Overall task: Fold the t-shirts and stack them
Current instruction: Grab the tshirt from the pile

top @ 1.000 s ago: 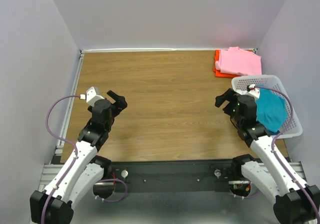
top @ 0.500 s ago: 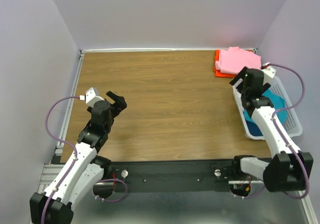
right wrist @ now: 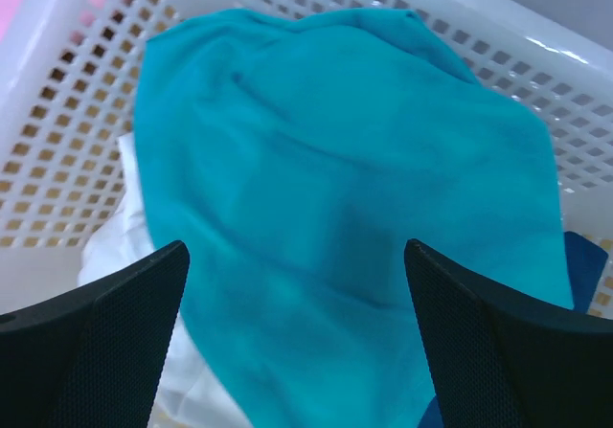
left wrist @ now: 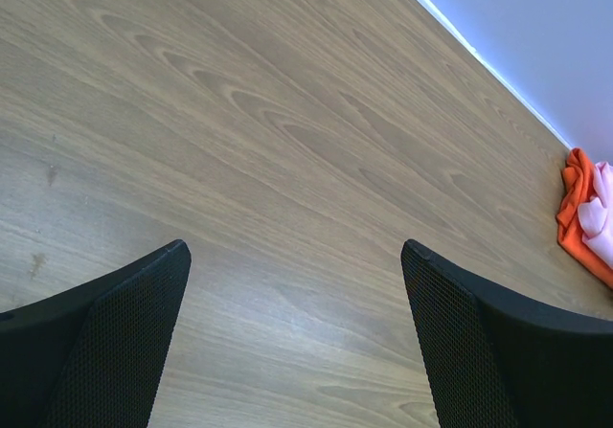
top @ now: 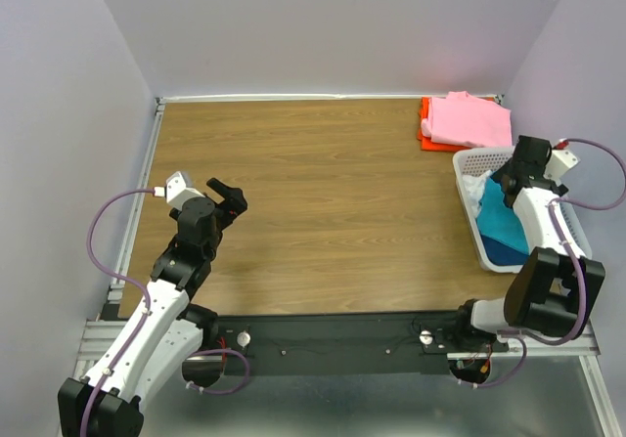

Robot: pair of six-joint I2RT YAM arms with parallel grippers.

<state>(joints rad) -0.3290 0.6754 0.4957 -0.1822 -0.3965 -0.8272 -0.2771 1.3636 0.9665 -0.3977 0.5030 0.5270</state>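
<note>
My right gripper should go down next, and I will lower it until it is on the teal cloth's middle (top: 502, 211) (right wrist: 328, 219).
The teal t-shirt (right wrist: 326, 189) lies bunched on top in the white lattice basket (top: 469, 163) at the right; it also shows in the top view (top: 501, 220). A white shirt (right wrist: 129, 256) and a dark blue one (right wrist: 584, 260) lie under it. My right gripper (right wrist: 297, 337) is open, hanging over the teal shirt, apart from it; in the top view it is above the basket (top: 511, 171). A folded pink t-shirt (top: 469, 119) rests on an orange-red one (top: 424, 129) at the far right corner. My left gripper (top: 227, 195) is open and empty over bare table at the left.
The wooden table (top: 323, 193) is walled on the left, back and right. The basket's lattice wall (right wrist: 57, 112) rises around the shirts. The orange-red shirt's edge (left wrist: 579, 213) shows at the far right of the left wrist view.
My right arm has swung right, from the table beside the basket to above the basket, now covering part of the teal shirt in the top view. The left arm has barely moved.
</note>
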